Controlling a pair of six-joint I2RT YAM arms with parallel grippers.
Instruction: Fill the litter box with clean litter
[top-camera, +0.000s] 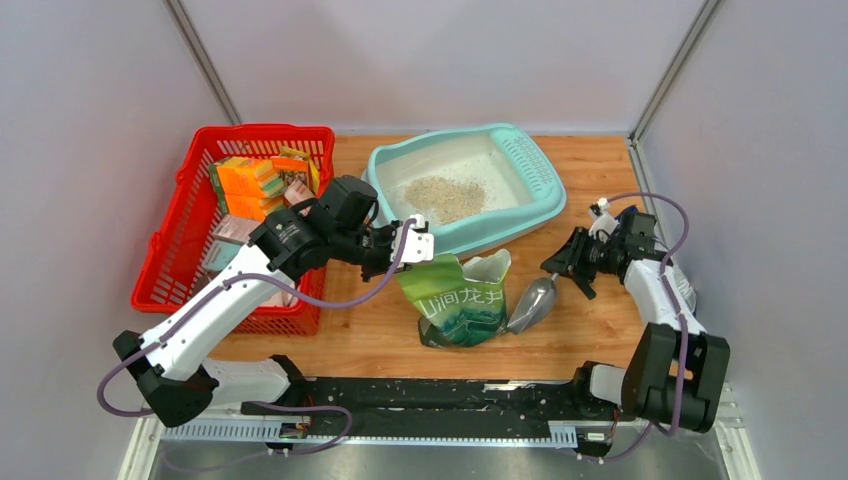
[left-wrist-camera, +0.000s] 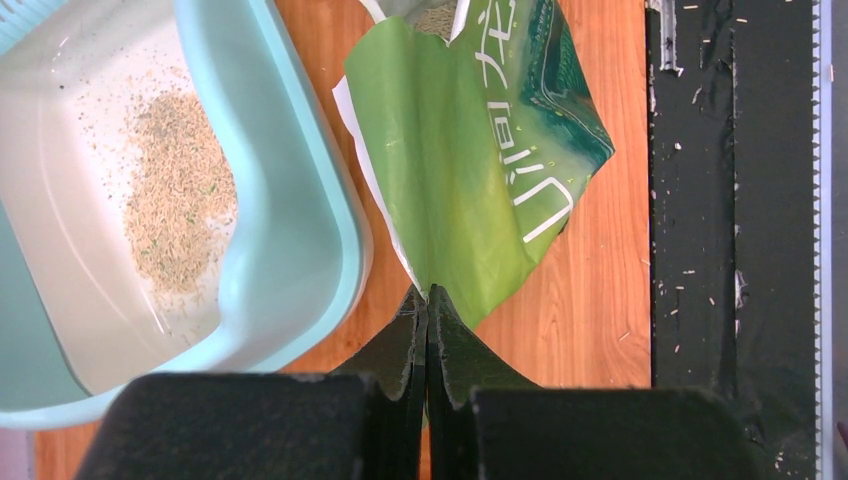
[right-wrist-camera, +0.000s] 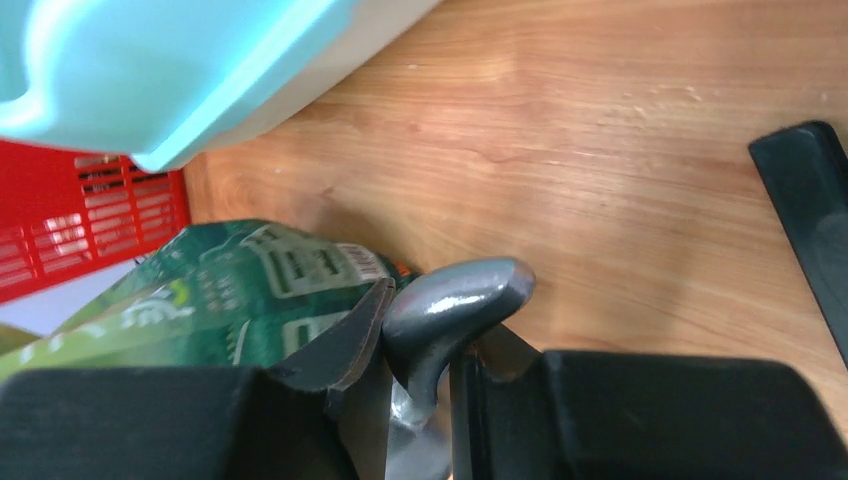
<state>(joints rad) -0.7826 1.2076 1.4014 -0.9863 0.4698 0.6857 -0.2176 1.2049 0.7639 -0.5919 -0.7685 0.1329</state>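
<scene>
The scoop's blade lies against the green litter bag (top-camera: 462, 300), so my right gripper should next swing it outward onto the bare wood, then open.
The light-teal litter box (top-camera: 530, 200) stands at the back centre, with a small pile of beige clean litter (top-camera: 445, 198) on its whitish floor. In the left wrist view the box rim (left-wrist-camera: 300, 230) and the litter (left-wrist-camera: 180, 200) lie left of the jaws. My left gripper (top-camera: 425, 247) is shut on the top edge of the green litter bag (top-camera: 462, 300), which stands open just in front of the box; the pinch shows in the left wrist view (left-wrist-camera: 428, 298). My right gripper (top-camera: 558, 268) is shut on the handle of the grey metal scoop (top-camera: 531, 303), seen close in the right wrist view (right-wrist-camera: 460, 300).
A red mesh basket (top-camera: 170, 250) with sponges and packets stands at the left. A black rail (top-camera: 450, 395) runs along the near edge. Grey walls close in the table on three sides. A small black object lies on the wood right of the scoop.
</scene>
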